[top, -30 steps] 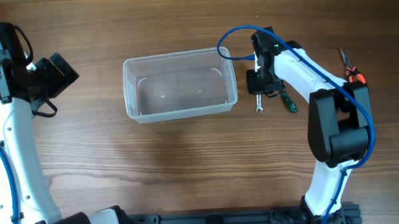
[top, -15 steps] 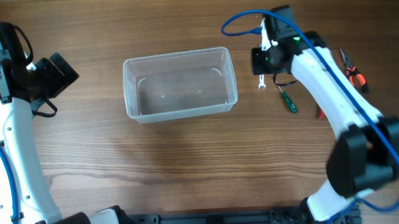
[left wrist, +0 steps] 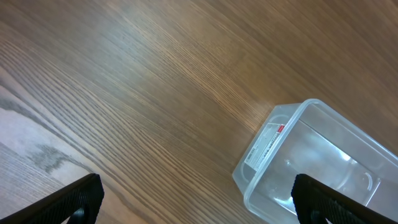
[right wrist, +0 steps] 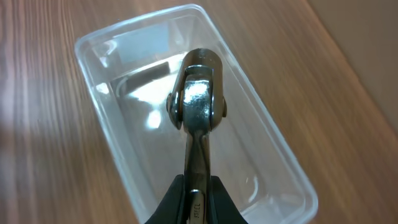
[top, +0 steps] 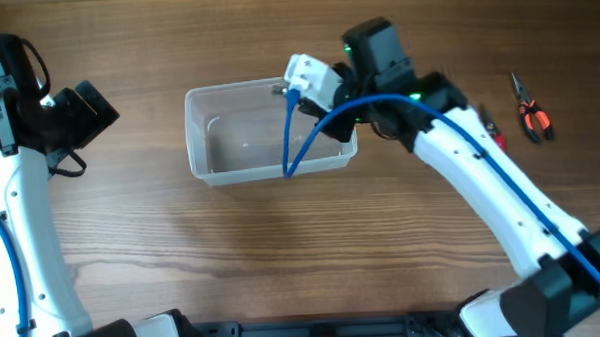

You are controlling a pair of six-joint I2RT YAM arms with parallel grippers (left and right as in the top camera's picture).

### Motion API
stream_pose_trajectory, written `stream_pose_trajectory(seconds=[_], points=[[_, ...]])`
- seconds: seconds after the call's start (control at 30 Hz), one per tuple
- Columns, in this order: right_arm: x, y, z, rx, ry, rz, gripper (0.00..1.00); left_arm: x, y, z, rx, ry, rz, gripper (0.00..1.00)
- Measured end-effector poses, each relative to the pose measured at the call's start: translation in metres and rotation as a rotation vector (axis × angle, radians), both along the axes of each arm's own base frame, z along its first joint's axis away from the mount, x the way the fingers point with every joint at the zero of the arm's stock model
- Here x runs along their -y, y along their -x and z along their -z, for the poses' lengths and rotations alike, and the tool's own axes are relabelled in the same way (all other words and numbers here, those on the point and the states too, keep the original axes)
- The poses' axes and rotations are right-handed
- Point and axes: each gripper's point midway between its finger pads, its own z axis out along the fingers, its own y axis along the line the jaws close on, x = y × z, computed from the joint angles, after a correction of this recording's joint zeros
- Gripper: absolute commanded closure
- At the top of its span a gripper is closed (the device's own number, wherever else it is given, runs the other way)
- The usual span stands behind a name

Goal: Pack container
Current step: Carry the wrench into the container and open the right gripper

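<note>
The tub's bottom beneath the held wrench (right wrist: 198,106) is bare, so my right gripper should next lower between the tub's sides and release the silver wrench there.
The container (top: 241,141) is a clear shallow tub at the middle of the table, with nothing in it. My right gripper (top: 299,86) is shut on a silver wrench (right wrist: 198,106) and holds it above the tub's right half. In the right wrist view the fingers (right wrist: 198,190) clamp the wrench's shaft and its head points over the tub floor (right wrist: 143,106). My left gripper (top: 88,108) is open and empty, well left of the tub. In the left wrist view its fingers (left wrist: 199,205) frame bare table, with the tub's corner (left wrist: 323,162) at the lower right.
Orange-handled pliers (top: 530,110) lie at the far right. A red-handled tool (top: 492,130) shows partly beside the right arm. A blue cable (top: 297,139) hangs from the right arm across the tub.
My right arm has lifted the wrench from the table right of the tub and carried it left over the tub. The left arm has not moved.
</note>
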Motion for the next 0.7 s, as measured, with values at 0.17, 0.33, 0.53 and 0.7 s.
stream_pose_trajectory(seconds=[0.17,0.33,0.53,0.7], points=[[-0.005,-0.009,0.050,-0.059,0.078,-0.039,0.96,0.001,0.002,0.001,-0.010,0.003,0.000,0.00],[-0.006,-0.016,0.088,-0.107,0.130,-0.050,0.96,0.001,0.003,0.001,-0.012,0.004,0.000,0.00],[-0.007,-0.020,0.120,-0.149,0.164,-0.053,0.96,0.001,0.004,0.002,-0.016,0.005,0.000,0.00],[-0.004,-0.016,0.162,-0.238,0.215,-0.055,0.96,0.001,0.004,0.002,-0.017,0.006,0.000,0.00]])
